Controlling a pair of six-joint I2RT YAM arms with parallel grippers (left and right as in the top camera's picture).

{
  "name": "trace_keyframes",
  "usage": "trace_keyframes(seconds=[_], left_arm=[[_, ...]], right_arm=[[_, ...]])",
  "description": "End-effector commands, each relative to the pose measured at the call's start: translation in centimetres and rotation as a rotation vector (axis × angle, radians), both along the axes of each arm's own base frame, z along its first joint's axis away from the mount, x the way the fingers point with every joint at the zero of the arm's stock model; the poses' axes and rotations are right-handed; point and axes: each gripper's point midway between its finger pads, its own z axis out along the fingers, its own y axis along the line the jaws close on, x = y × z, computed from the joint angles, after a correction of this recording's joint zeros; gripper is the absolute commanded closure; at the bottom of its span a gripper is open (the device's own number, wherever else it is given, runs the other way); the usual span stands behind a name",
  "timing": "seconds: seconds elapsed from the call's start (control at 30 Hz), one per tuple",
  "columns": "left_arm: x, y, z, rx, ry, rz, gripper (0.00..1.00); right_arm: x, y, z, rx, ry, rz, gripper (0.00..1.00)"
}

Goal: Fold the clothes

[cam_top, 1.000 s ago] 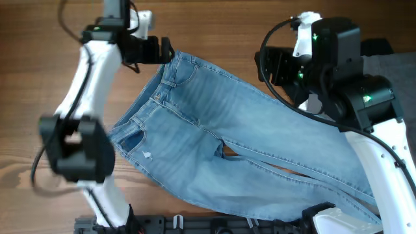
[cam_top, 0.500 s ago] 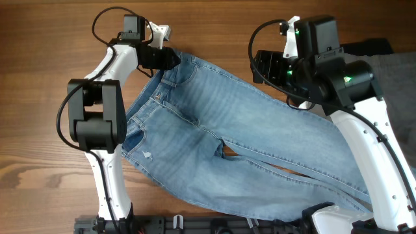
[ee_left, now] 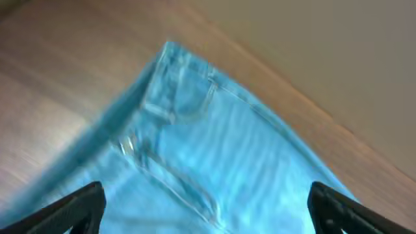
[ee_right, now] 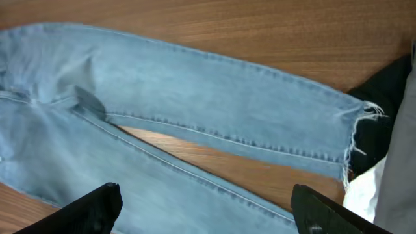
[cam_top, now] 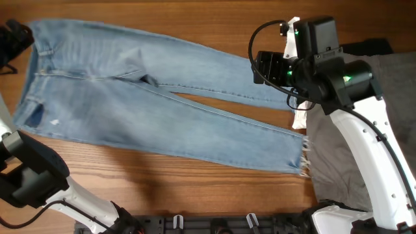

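Observation:
My right gripper's open fingers are still above the upper leg, so I will move my right gripper back and down next, onto the near corner of the lower leg's frayed hem (cam_top: 299, 171).
Light-blue denim jeans (cam_top: 149, 110) lie spread flat on the wooden table, waistband at the far left, both legs running right to frayed hems (cam_top: 304, 159). My left gripper (cam_top: 14, 40) is at the top left corner beside the waistband. In the left wrist view, which is blurred, its fingers (ee_left: 208, 208) are wide open above the waistband (ee_left: 188, 110). My right gripper (cam_top: 268, 68) hovers over the upper leg near its hem, and its fingers (ee_right: 208, 205) are open and empty above the legs (ee_right: 195, 110).
Grey trousers (cam_top: 335, 162) lie at the right under the right arm, and show in the right wrist view (ee_right: 403, 156). A white piece (cam_top: 300, 117) and a black piece (cam_top: 367, 47) lie beside them. A black rail (cam_top: 214, 226) runs along the front edge.
The jeans went from lying diagonal in the middle to stretched out flat towards the left. My left arm swung to the far top left corner. The right arm stayed in place.

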Motion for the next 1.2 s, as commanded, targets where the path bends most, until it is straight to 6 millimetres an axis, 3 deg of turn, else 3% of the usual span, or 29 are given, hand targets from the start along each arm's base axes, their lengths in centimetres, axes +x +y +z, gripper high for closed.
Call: trace_keyframes(seconds=[0.0, 0.07, 0.13, 0.2, 0.3, 0.4, 0.47, 0.5, 0.57, 0.63, 0.7, 0.77, 0.83, 0.9, 1.0, 1.13, 1.17], left_arm=[[-1.2, -1.5, -1.6, -0.084, 0.063, -0.026, 0.00], [-3.3, -2.4, -3.0, -0.133, 0.168, -0.007, 0.00], [-5.7, -2.9, -4.5, -0.158, 0.289, 0.024, 0.00], [-8.2, -2.8, -5.6, -0.148, 0.410, 0.068, 0.00], [-10.6, -1.2, -5.9, -0.203, 0.459, 0.205, 0.00], [-15.0, 1.3, -6.0, -0.269, 0.514, 0.312, 0.00], [-17.8, 3.8, -7.0, -0.337, 0.515, 0.454, 0.00], [-19.9, 6.1, -8.8, -0.380, 0.500, 0.547, 0.00], [-20.4, 7.9, -10.6, -0.436, 0.413, 0.574, 0.02], [-20.7, 9.2, -11.4, -0.440, 0.350, 0.580, 0.04], [-20.2, 10.7, -11.1, -0.381, 0.302, 0.573, 0.05], [-19.6, 11.4, -10.8, -0.348, 0.274, 0.562, 0.02], [-19.5, 11.4, -10.8, -0.349, 0.270, 0.561, 0.00], [-19.4, 11.6, -10.7, -0.343, 0.262, 0.564, 0.00], [-19.4, 11.6, -10.7, -0.343, 0.263, 0.564, 0.00], [-19.4, 11.6, -10.7, -0.344, 0.263, 0.564, 0.02], [-19.3, 11.5, -10.7, -0.344, 0.263, 0.562, 0.02]], right_arm=[[0.8, -0.4, -2.8, -0.043, 0.083, -0.034, 0.12], [-1.0, -2.9, -7.1, -0.114, 0.296, -0.233, 0.18], [-3.7, -4.5, -10.9, -0.184, 0.524, -0.260, 0.18], [-5.8, -4.4, -14.5, -0.210, 0.698, -0.147, 0.17], [-8.8, -4.7, -19.5, -0.218, 0.822, -0.125, 0.31], [-10.4, -4.3, -20.3, -0.187, 0.860, -0.116, 0.27], [-10.2, -4.2, -18.7, -0.164, 0.804, -0.115, 0.22], [-10.1, -4.1, -16.7, -0.132, 0.735, -0.136, 0.18], [-10.4, -4.2, -15.0, -0.104, 0.691, -0.171, 0.16], [-11.6, -4.6, -15.0, -0.101, 0.705, -0.215, 0.17], [-13.4, -5.1, -17.4, -0.112, 0.772, -0.279, 0.29], [-16.1, -5.6, -21.2, -0.101, 0.868, -0.403, 0.45], [-18.7, -6.2, -23.0, -0.112, 0.945, -0.480, 0.39], [-20.2, -6.5, -24.5, -0.110, 0.980, -0.547, 0.25], [-20.5, -6.9, -26.5, -0.083, 0.960, -0.629, 0.22], [-20.4, -9.6, -27.9, -0.074, 0.931, -0.739, 0.36], [-20.5, -9.9, -28.2, -0.065, 0.930, -0.753, 0.48]])
